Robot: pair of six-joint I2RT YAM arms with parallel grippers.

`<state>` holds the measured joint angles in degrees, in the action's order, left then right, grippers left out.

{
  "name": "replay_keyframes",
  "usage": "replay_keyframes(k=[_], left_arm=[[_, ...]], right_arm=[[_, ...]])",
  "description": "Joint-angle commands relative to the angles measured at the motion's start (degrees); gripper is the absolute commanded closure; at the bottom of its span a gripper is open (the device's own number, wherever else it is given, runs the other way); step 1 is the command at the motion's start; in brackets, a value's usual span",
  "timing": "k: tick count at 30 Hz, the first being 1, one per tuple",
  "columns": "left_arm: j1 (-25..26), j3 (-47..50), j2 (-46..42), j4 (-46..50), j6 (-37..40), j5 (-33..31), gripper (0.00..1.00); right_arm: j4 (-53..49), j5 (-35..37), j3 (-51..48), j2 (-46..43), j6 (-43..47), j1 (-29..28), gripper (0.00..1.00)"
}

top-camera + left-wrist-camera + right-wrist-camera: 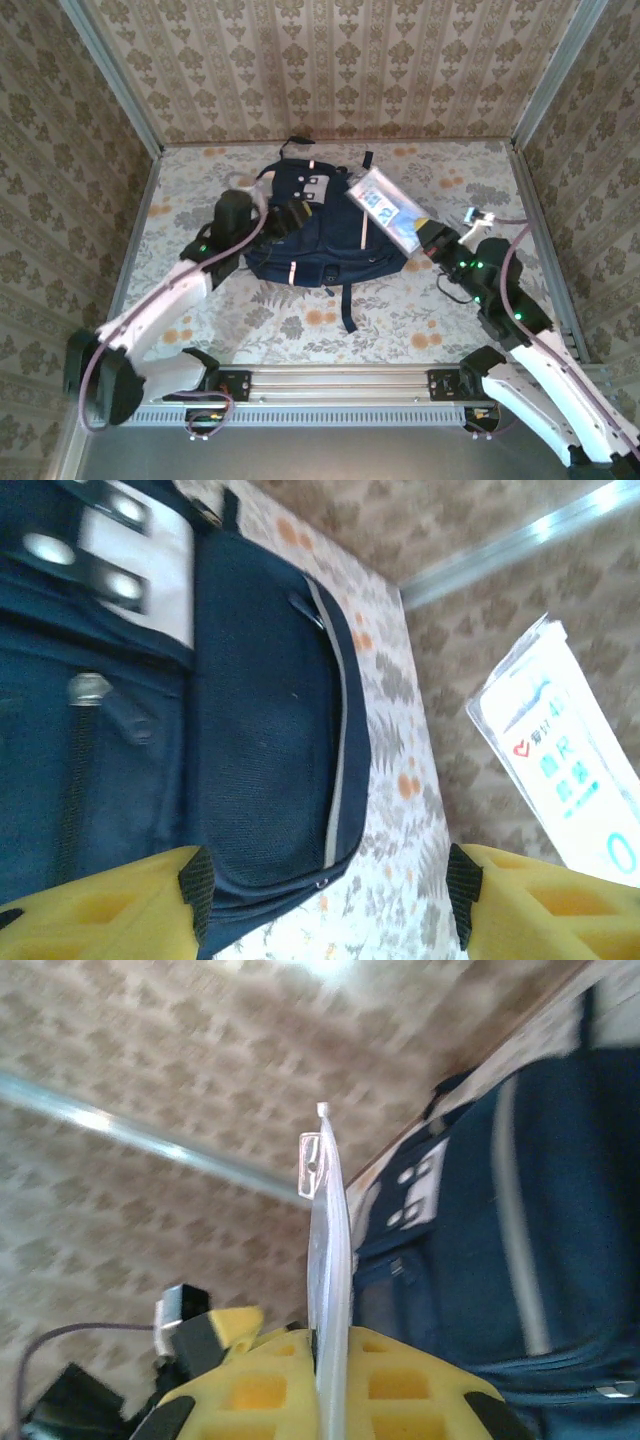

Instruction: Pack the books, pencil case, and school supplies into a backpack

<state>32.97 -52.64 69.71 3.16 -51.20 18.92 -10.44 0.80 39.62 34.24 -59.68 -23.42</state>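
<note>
The open left gripper moves down across the backpack (pixel 310 230) toward the packet next, onto the middle of the pale stripe (pixel 365 224). This offers a thin edge to pinch.
The navy backpack (pixel 310 230) lies flat mid-table, its front pockets facing up. My right gripper (pixel 428 240) is shut on one end of a blue-and-white flat packet (pixel 388 208), one of the school supplies, held in the air over the backpack's right side. In the right wrist view the packet (pixel 328 1240) stands edge-on between the yellow fingers (pixel 420 1380), with the backpack (pixel 500 1240) beyond it. My left gripper (pixel 292 216) hovers over the backpack's upper left. It (pixel 330 895) is open, with nothing between its pads (pixel 197 885), above a pocket (pixel 260 730). The packet (pixel 565 760) shows at right. The books and pencil case are out of view.
The floral tabletop (pixel 400 310) is walled by patterned panels at the back and on both sides. A metal rail (pixel 340 385) runs along the near edge between the arm bases. A backpack strap (pixel 346 305) trails toward the rail.
</note>
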Motion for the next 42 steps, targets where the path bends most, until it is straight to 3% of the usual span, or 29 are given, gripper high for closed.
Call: replay_keyframes(k=[1,8,19,23,27,31,35,42], left_arm=[[2.8,-9.8,9.7,8.1,11.6,6.3,0.34],[6.4,-28.9,30.1,11.7,15.3,8.9,0.37],[7.7,-42.1,46.2,9.6,14.4,11.9,0.47],[8.2,-42.6,48.5,8.8,13.4,13.1,0.53],[8.5,-42.1,50.1,6.9,12.1,14.7,0.69],[8.7,-43.0,51.9,8.0,12.6,15.2,0.78],[7.9,-43.2,50.7,10.5,13.4,15.4,0.99],[4.1,-47.8,41.5,20.4,17.7,19.3,1.0]], right_arm=[[-19.9,8.7,4.5,-1.2,7.2,3.2,1.0],[-24.9,19.6,4.3,-9.5,8.4,4.5,0.98],[-26.7,19.0,4.7,-11.3,10.6,4.7,0.99],[-26.8,19.0,4.5,-11.8,10.9,4.7,0.99],[-26.5,18.7,3.9,-11.9,10.6,4.7,1.0],[-26.2,18.0,3.2,-12.0,9.6,4.6,1.0],[-25.8,17.3,3.3,-11.9,10.6,4.7,1.0],[-24.7,14.4,3.0,-10.3,14.3,4.8,1.0]])
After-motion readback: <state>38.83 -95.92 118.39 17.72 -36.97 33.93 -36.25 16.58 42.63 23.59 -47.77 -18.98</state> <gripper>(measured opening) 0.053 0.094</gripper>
